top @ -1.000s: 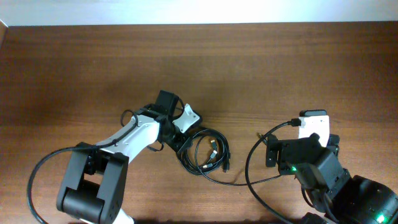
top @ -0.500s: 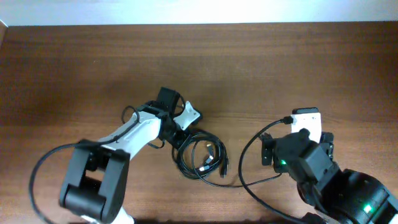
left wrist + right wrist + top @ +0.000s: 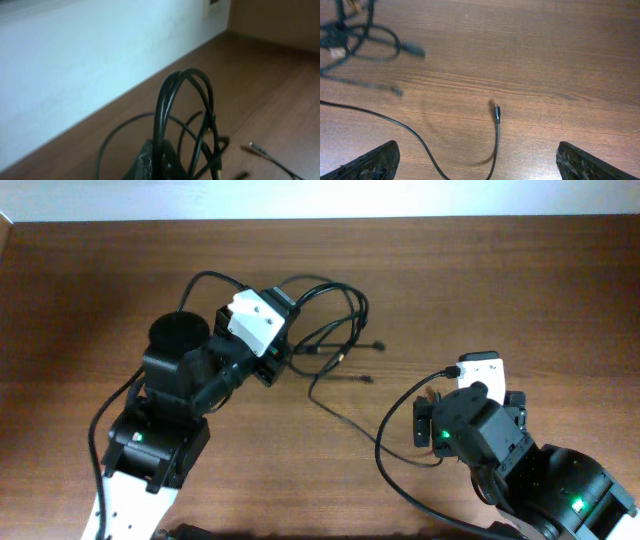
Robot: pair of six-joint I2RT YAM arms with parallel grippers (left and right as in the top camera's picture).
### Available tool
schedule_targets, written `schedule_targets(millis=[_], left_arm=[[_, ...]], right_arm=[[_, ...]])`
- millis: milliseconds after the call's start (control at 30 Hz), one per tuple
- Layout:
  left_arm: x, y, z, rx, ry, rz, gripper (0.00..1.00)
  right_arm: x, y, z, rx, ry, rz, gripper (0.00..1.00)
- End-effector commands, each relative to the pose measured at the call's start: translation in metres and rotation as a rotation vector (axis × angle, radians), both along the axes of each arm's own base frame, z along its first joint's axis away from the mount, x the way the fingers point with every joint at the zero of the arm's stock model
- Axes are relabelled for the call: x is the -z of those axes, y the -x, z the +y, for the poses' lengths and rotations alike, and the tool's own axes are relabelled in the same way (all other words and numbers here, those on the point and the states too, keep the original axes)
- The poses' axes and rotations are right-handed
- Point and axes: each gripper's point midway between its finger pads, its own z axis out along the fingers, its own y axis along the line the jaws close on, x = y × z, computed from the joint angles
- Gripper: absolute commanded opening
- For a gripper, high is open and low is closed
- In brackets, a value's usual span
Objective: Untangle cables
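The loops hang off the table, so my left gripper should next lower the bundle toward the open brown wood below and release them there.
The cables are several thin black cords in a tangled bundle (image 3: 335,305). My left gripper (image 3: 281,352) is shut on the bundle and holds it up off the table, loops arching over the fingers in the left wrist view (image 3: 182,107). Plug ends dangle to the right (image 3: 372,346). One long cable (image 3: 350,412) trails from the bundle across the wood and curves back toward my right gripper (image 3: 468,385). That gripper is open and empty, its fingers wide apart above the cable's plug end (image 3: 496,112). The lifted bundle shows blurred at the top left of the right wrist view (image 3: 355,35).
The brown wooden table (image 3: 500,280) ends at a white wall along the far side (image 3: 320,198). The thicker black wires of the arms loop from each gripper's wrist back along the arm (image 3: 100,435).
My left arm has risen and swung toward the far side, lifting the cable bundle off the table. One cable now stretches out behind it. My right arm has shifted slightly left.
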Motion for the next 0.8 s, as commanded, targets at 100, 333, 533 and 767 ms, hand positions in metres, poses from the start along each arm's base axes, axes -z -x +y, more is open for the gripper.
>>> schedule_targets(millis=[100, 333, 533, 767], left_arm=[[0.134, -0.029, 0.016, -0.170, -0.167, 0.472, 0.00], [0.057, -0.076, 0.018, -0.262, -0.095, 0.201, 0.64], [0.072, -0.067, 0.022, -0.262, -0.132, 0.272, 0.96], [0.064, -0.032, 0.152, -0.782, -0.063, 0.385, 0.99]], right_arm=[[-0.004, 0.001, 0.008, -0.027, -0.041, 0.002, 1.00], [0.031, -0.025, 0.066, -0.229, 0.022, 0.107, 0.98], [0.035, -0.033, 0.073, -0.258, 0.048, 0.100, 0.98], [0.134, -0.080, 0.122, -0.535, 0.357, 0.230, 0.97]])
